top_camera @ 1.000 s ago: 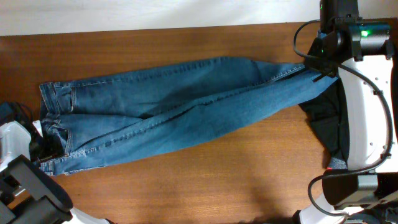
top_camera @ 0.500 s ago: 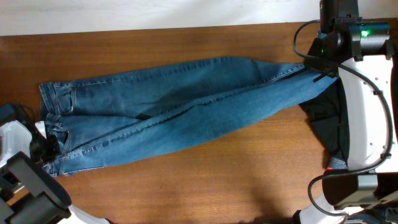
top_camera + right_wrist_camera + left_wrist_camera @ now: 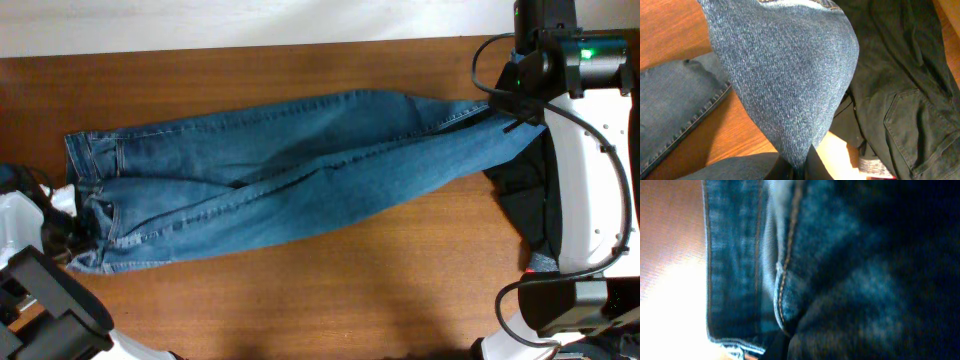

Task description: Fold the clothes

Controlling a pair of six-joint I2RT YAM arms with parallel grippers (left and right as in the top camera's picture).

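The jeans' near waistband corner should next go up and away from the robot's base toward the far waistband corner (image 3: 73, 141), carried by the left gripper.
The clothes are blue jeans (image 3: 300, 190) stretched across the wooden table (image 3: 400, 290), waist at the left and leg ends at the right. My left gripper (image 3: 72, 238) sits at the near corner of the waistband, where the denim is bunched and puckered. The left wrist view is filled with waistband denim (image 3: 840, 270), and the left gripper (image 3: 782, 347) is closed into it at the bottom edge. My right gripper (image 3: 512, 108) is shut on the leg ends at the far right. In the right wrist view the denim (image 3: 785, 75) hangs pinched in the right gripper (image 3: 802, 167).
A black garment (image 3: 525, 200) lies crumpled under the right arm (image 3: 590, 180) at the table's right edge, also seen as black cloth (image 3: 900, 75) beside the held leg. The left arm's base (image 3: 40, 300) fills the near left corner.
My left gripper has closed on the waistband corner, and that corner has bunched and drawn slightly inward. The right arm and the leg ends have not moved.
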